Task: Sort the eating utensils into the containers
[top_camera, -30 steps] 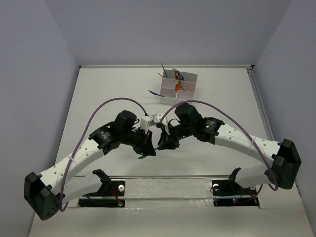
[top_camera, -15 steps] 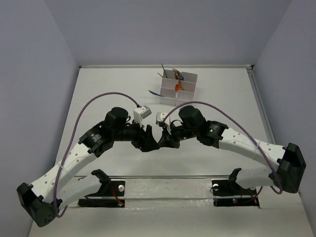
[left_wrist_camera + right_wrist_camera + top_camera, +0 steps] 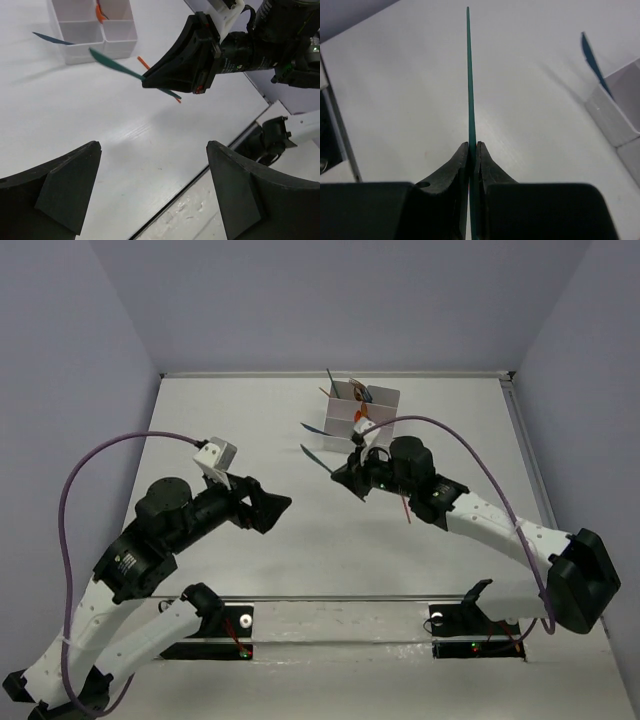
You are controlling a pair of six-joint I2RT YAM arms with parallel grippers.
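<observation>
The right gripper next needs to turn and move outward over the white containers' near section (image 3: 341, 422) (image 3: 626, 92) to release its teal utensil there, since that section already holds a similar one.
My right gripper (image 3: 473, 145) is shut on a dark teal utensil (image 3: 468, 75), pinched edge-on between its fingertips and held above the table. In the top view this right gripper (image 3: 347, 472) hangs just in front of the white containers (image 3: 375, 425), the teal utensil (image 3: 316, 459) pointing left. My left gripper (image 3: 152, 150) stands wide open and holds nothing, high over the table, left of the right one (image 3: 150, 80). Another teal utensil (image 3: 313, 427) leans on the containers' left wall. Orange-brown and teal utensils (image 3: 361, 416) stand inside the compartments. An orange sliver (image 3: 178, 100) shows by the right gripper; whether it is held is unclear.
Purple cables (image 3: 110, 455) loop over both arms. A metal rail (image 3: 330, 598) and two black mounts (image 3: 215, 615) line the near edge. Grey walls close the table on the left, back and right.
The left gripper opened, let go of the teal utensil and drew back to the left. The right gripper shut on that utensil and carried it away toward the containers.
</observation>
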